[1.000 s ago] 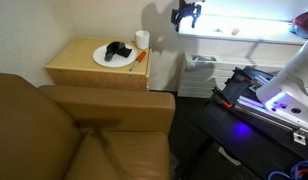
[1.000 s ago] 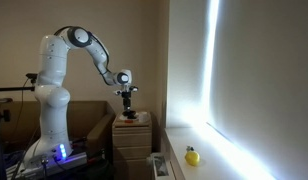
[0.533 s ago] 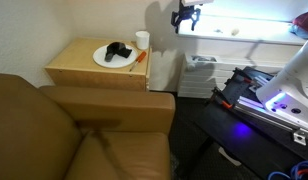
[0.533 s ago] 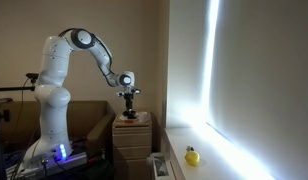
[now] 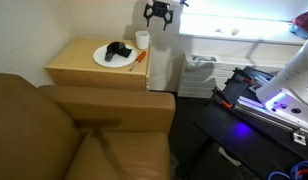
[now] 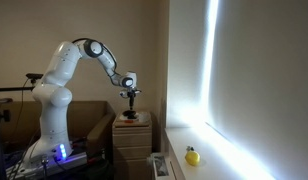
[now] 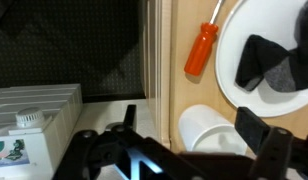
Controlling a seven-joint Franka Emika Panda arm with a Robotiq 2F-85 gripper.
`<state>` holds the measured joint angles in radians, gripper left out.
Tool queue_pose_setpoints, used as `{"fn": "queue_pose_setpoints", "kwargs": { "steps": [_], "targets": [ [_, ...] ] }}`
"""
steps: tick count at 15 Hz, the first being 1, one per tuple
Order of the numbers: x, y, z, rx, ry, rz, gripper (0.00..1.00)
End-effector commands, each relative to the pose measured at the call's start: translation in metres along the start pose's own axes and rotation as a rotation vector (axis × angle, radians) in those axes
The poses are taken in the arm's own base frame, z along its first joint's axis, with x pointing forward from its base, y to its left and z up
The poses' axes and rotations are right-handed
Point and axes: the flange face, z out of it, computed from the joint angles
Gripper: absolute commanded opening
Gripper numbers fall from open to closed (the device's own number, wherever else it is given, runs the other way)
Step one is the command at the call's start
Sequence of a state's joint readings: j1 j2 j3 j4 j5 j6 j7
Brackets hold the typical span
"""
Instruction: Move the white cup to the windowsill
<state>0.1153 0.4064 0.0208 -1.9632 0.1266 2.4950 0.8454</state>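
Note:
The white cup still stands below my fingers, so my gripper should next turn while it goes down open and bring its fingers astride the cup's rim by the table edge (image 5: 147, 35) (image 7: 191, 141).
The white cup (image 5: 142, 40) stands at the back corner of the light wooden side table (image 5: 79, 68), beside the white plate (image 5: 104, 60). In the wrist view the cup (image 7: 209, 128) lies below me, between my two dark fingers (image 7: 256, 128). My gripper (image 5: 157, 14) hangs open and empty above and just to the side of the cup, not touching it; it also shows above the table in an exterior view (image 6: 131, 96). The windowsill (image 5: 244, 35) is a bright white ledge beyond the table; it also shows in an exterior view (image 6: 219, 155).
A black object (image 7: 274, 62) lies on the plate (image 7: 232, 45), and an orange-handled screwdriver (image 7: 202, 48) lies next to it. A white radiator (image 5: 201, 75) stands under the sill. A yellow object (image 6: 192, 155) sits on the sill. A brown sofa (image 5: 64, 135) fills the foreground.
My gripper has moved away from the windowsill toward the side table and now hangs over the cup. The cup, plate and screwdriver have not moved.

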Motion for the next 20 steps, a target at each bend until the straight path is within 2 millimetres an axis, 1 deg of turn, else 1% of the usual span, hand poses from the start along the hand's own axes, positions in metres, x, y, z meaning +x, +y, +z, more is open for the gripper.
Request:
{"fn": "queue_pose_setpoints", "kwargs": {
  "steps": [1, 4, 5, 7, 9, 11, 14, 15, 16, 18, 20],
  "targets": [
    [0.007, -0.005, 0.004, 0.013, -0.005, 0.053, 1.00],
    [0.017, -0.007, 0.016, 0.017, -0.015, 0.113, 1.00],
    [0.028, -0.010, 0.026, 0.054, 0.032, 0.175, 1.00],
    [0.044, -0.013, 0.033, 0.134, 0.068, 0.278, 1.00],
    [0.054, -0.016, 0.044, 0.212, 0.113, 0.356, 1.00],
    [0.059, -0.017, 0.061, 0.226, 0.174, 0.390, 1.00],
    [0.063, -0.014, 0.088, 0.199, 0.206, 0.443, 1.00],
    [0.060, -0.008, 0.076, 0.200, 0.177, 0.415, 1.00],
    [0.060, -0.008, 0.085, 0.191, 0.184, 0.429, 1.00],
    [0.060, -0.010, 0.092, 0.188, 0.190, 0.436, 1.00],
    [0.063, -0.008, 0.099, 0.154, 0.129, 0.457, 1.00]
  ]
}}
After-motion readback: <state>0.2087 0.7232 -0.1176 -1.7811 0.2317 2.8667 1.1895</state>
